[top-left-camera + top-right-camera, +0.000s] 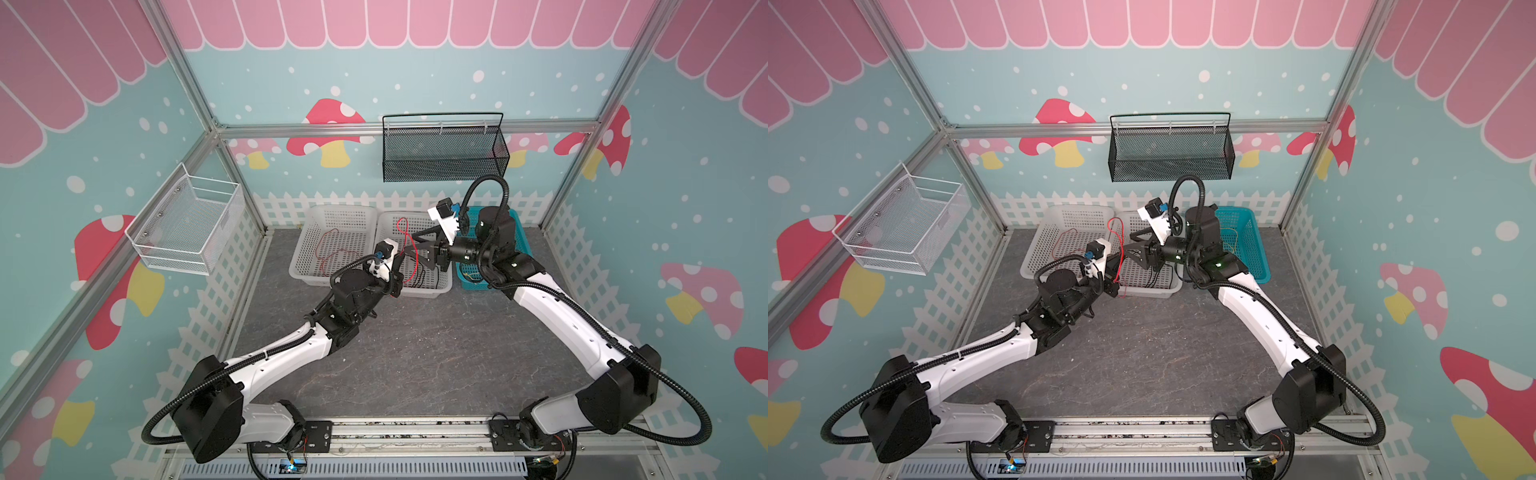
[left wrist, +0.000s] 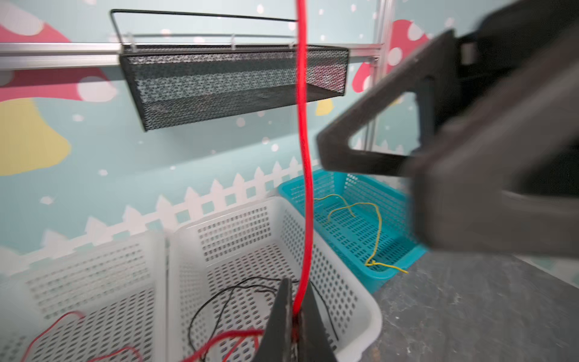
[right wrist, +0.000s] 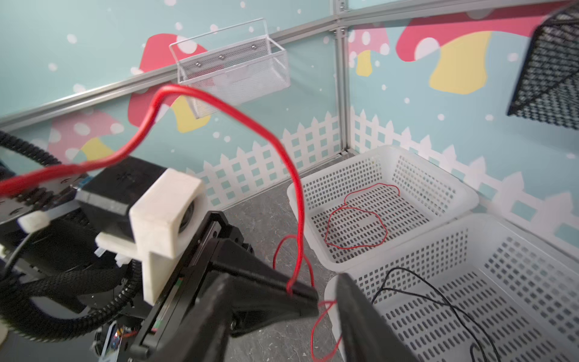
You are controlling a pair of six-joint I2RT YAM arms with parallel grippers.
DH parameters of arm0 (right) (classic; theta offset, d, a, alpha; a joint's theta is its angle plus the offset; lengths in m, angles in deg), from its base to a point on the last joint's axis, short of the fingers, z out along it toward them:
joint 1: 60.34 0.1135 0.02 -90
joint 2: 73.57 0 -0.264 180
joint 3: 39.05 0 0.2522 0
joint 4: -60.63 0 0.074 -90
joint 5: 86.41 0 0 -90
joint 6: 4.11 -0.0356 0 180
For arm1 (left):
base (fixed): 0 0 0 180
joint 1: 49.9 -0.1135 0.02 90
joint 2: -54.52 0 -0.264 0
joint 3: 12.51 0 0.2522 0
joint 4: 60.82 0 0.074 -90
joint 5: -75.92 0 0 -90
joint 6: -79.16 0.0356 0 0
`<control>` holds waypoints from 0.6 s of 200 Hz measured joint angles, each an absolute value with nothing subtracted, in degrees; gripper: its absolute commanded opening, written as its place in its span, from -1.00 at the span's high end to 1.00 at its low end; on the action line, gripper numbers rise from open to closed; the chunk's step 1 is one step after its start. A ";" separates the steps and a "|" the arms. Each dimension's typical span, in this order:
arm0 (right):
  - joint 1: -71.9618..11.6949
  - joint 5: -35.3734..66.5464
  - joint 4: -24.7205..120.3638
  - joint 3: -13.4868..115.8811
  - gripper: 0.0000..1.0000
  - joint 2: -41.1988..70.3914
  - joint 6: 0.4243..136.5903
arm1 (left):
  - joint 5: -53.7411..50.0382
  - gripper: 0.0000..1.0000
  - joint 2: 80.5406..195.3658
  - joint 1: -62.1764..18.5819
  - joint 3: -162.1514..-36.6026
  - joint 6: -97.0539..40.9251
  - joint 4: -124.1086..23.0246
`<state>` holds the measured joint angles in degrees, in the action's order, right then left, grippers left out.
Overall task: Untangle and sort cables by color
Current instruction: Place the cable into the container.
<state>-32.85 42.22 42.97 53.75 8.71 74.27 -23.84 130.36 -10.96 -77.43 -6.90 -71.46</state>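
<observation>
Another red cable lies in the neighboring white basket (image 1: 336, 246), so my left gripper swings outward off the middle basket (image 1: 440, 291), down there, then releases its cable next.
My left gripper (image 2: 297, 288) is shut on a red cable (image 2: 303, 131) that rises from its jaws into a loop (image 1: 402, 230) above the middle white basket (image 1: 440, 291). My right gripper (image 3: 283, 277) is open, its jaws standing on either side of the left gripper's fingertips, with the red cable hanging between them. My left gripper (image 1: 409, 255) and right gripper (image 1: 410, 246) meet over the middle basket. Black cables (image 2: 219, 297) lie in that basket. Another red cable (image 3: 357, 225) lies in the left white basket (image 1: 303, 245). A yellow cable (image 2: 354, 207) lies in the teal basket (image 1: 521, 232).
A black mesh basket (image 1: 444, 153) hangs on the back wall above the baskets. A white wire basket (image 1: 187, 224) hangs on the left wall. The grey tabletop (image 1: 415, 353) stretches in front of the three baskets, between the two arms.
</observation>
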 measured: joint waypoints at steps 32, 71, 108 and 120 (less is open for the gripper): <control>-32.85 30.29 42.09 49.84 -0.60 2.53 75.61 | -28.10 1.00 130.55 -17.80 -82.78 -8.87 -64.67; -32.87 21.32 42.20 45.53 -0.60 -2.65 76.85 | -34.09 1.00 136.11 -23.77 -92.29 -10.29 -57.19; -32.85 18.33 42.01 41.36 -0.60 -4.16 77.07 | -35.90 1.00 145.61 -29.56 -99.59 -12.28 -50.46; -32.87 17.91 41.92 40.64 -0.61 -4.18 77.09 | -36.04 1.00 149.39 -31.31 -102.70 -13.11 -47.60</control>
